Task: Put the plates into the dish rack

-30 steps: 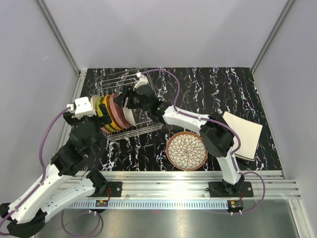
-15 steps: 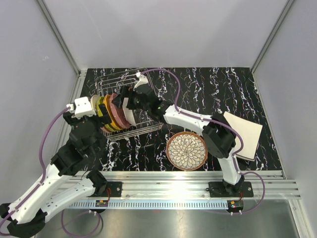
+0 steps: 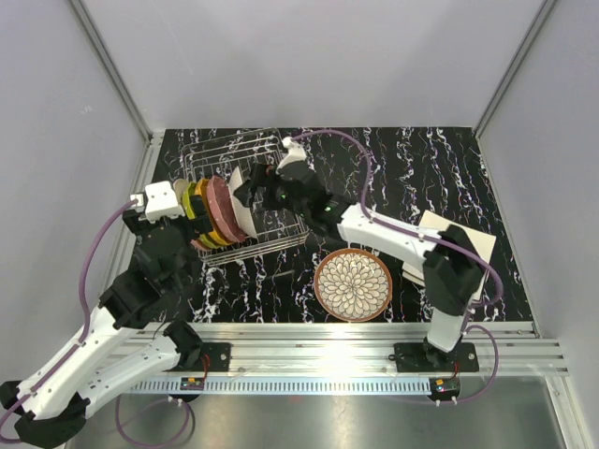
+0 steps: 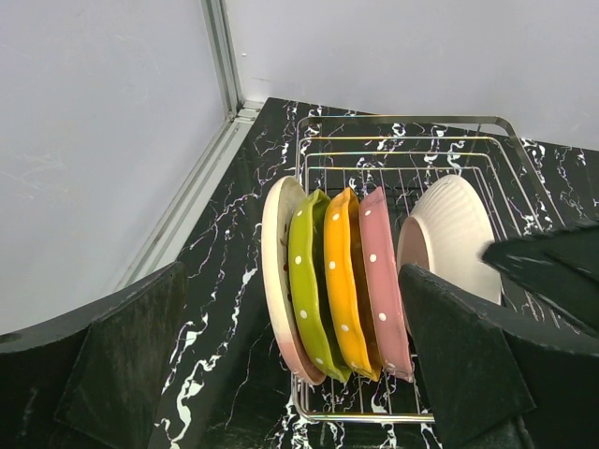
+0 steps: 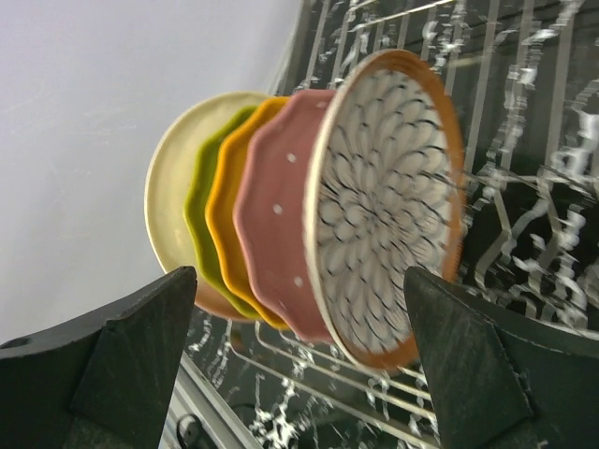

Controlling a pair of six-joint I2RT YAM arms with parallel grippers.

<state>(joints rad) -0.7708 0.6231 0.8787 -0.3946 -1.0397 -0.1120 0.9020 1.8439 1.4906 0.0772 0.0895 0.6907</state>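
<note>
My right gripper comes back from the rack and down onto the flat petal plate's near rim next, since it lies below the gripper, nearer my base.
The wire dish rack holds several plates on edge: cream, lime-green, orange, pink and a brown-rimmed petal-patterned plate, the rightmost. My right gripper is open just right of that plate, touching nothing. My left gripper is open at the rack's left end, with the plate edges between its fingers but apart from them. A second petal plate lies flat on the table. Cream squarish plates lie at the right.
The rack's far half has bare wires. A grey wall and metal post run close along the rack's left side. My right arm stretches across the table above the flat petal plate and partly covers the squarish plates.
My right gripper opened wide and drew back to the right, leaving the petal plate standing in the rack. Its elbow swung right. The left arm barely moved.
</note>
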